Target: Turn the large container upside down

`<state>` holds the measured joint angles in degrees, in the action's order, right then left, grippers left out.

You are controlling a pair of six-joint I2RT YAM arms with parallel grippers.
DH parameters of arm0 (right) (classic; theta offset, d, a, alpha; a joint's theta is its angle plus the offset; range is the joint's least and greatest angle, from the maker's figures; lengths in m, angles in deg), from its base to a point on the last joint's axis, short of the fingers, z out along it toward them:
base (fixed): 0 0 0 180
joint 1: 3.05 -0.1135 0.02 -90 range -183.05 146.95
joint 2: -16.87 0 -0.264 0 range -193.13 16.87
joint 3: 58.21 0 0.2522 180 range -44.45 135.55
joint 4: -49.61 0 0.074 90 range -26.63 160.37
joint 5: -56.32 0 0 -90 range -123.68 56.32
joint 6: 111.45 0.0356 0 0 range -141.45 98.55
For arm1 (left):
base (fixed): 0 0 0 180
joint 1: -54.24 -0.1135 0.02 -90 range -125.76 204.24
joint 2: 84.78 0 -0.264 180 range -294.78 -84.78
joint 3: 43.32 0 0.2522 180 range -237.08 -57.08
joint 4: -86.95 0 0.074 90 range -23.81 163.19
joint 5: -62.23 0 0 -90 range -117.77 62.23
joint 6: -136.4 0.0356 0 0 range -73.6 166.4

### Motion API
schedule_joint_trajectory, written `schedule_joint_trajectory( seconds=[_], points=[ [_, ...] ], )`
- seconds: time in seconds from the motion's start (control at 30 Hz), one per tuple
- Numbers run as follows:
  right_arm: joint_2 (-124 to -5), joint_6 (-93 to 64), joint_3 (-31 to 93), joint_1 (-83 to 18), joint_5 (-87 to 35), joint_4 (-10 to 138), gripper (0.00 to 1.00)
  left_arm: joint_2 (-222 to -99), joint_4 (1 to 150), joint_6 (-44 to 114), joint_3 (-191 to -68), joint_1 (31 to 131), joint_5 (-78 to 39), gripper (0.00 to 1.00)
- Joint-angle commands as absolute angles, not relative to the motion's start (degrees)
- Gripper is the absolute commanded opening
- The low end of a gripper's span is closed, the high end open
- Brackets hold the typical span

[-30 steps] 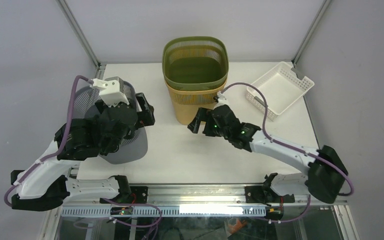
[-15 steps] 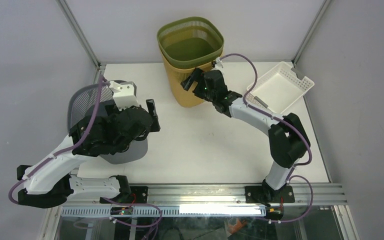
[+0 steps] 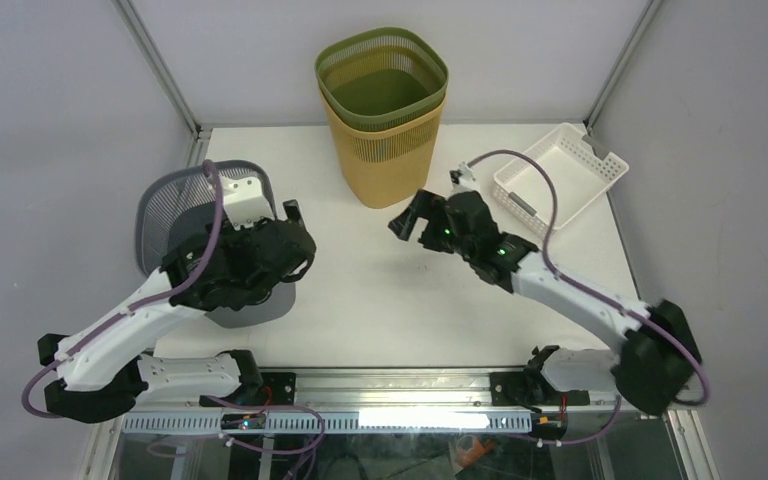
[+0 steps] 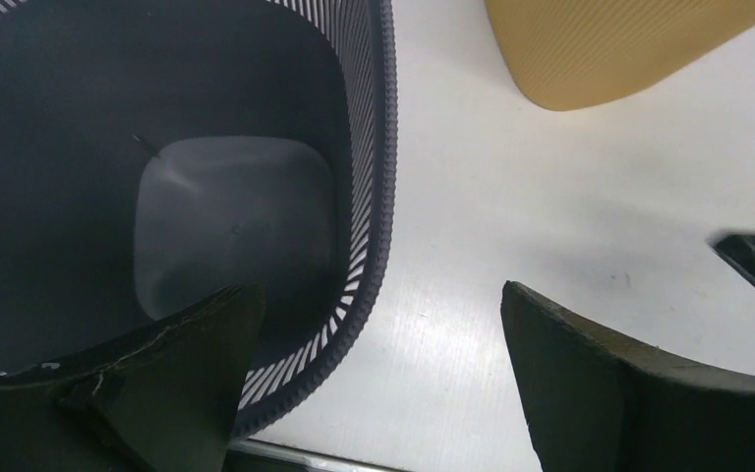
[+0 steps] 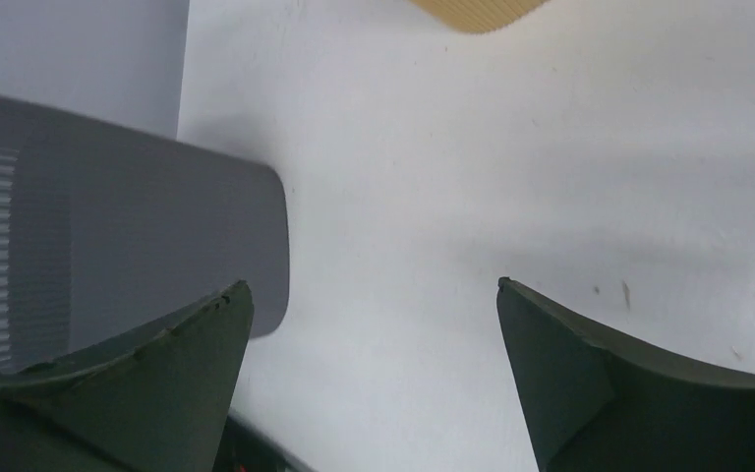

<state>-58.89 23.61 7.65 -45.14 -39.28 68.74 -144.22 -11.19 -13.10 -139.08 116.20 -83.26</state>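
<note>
The grey basket's rim (image 3: 271,197) (image 4: 377,258) beside the bare tabletop already runs between my left gripper's spread fingers, so my left gripper next needs to go down over that rim and close.
A green mesh basket (image 3: 381,78) sits nested in a taller yellow basket (image 3: 385,160), upright and open side up, at the table's back centre. A grey mesh basket (image 3: 175,215) stands upright at the left, and the left wrist view looks into it (image 4: 236,216). My left gripper (image 3: 298,240) is open and empty over its right rim, which lies between the jaws (image 4: 378,334). My right gripper (image 3: 407,222) is open and empty above the bare table, in front of and apart from the yellow basket (image 5: 477,12). It faces the grey basket (image 5: 108,246).
A white tray (image 3: 560,175) lies at the back right, near the right arm's cable. The enclosure's frame posts rise at the back corners. A metal rail (image 3: 390,385) runs along the near edge of the table.
The stacked baskets shifted toward the back of the table. My right gripper reached to the yellow basket, then drew back to the table's middle. My left gripper moved over the grey basket's right rim.
</note>
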Motion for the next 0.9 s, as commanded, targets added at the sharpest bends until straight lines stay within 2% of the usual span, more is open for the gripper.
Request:
schedule_joint_trajectory(
  seconds=[0.0, 0.13, 0.2, 0.27, 0.33, 0.63, 0.77, 0.87],
  points=[
    [-43.5, 25.1, 0.5, -45.6, -43.7, 77.0, 1.0, -148.1, -7.7, -11.8, -139.4, 112.9, -86.2, 0.9],
    [-31.5, 27.0, -3.7, -45.6, -47.1, 84.8, 0.99, -151.6, -4.3, -2.6, -137.8, 107.3, -83.8, 0.71],
    [-27.6, 27.0, -3.5, -45.6, -48.6, 88.3, 1.0, -153.6, -4.0, -0.8, -138.9, 106.2, -83.5, 0.49],
    [-25.5, 26.7, -2.3, -45.6, -50.6, 91.3, 0.99, -154.6, -2.5, 1.9, -140.7, 106.1, -82.2, 0.19],
    [-25.0, 25.9, -0.7, -45.6, -52.2, 93.2, 1.0, -155.3, 1.1, 6.2, -142.1, 106.1, -78.7, 0.0],
    [-30.5, 24.0, 10.7, -45.6, -58.7, 103.5, 1.0, -161.7, 9.4, 15.0, -157.2, 109.7, -56.2, 0.0],
    [-28.5, 25.1, 14.3, -45.6, -66.5, 109.1, 0.99, -163.3, 15.7, 15.1, -163.4, 111.8, -44.1, 0.0],
    [-23.3, 24.7, 11.3, -45.5, -70.3, 108.3, 0.99, -162.1, 22.1, 14.4, -163.0, 111.8, -35.4, 0.0]
  ],
)
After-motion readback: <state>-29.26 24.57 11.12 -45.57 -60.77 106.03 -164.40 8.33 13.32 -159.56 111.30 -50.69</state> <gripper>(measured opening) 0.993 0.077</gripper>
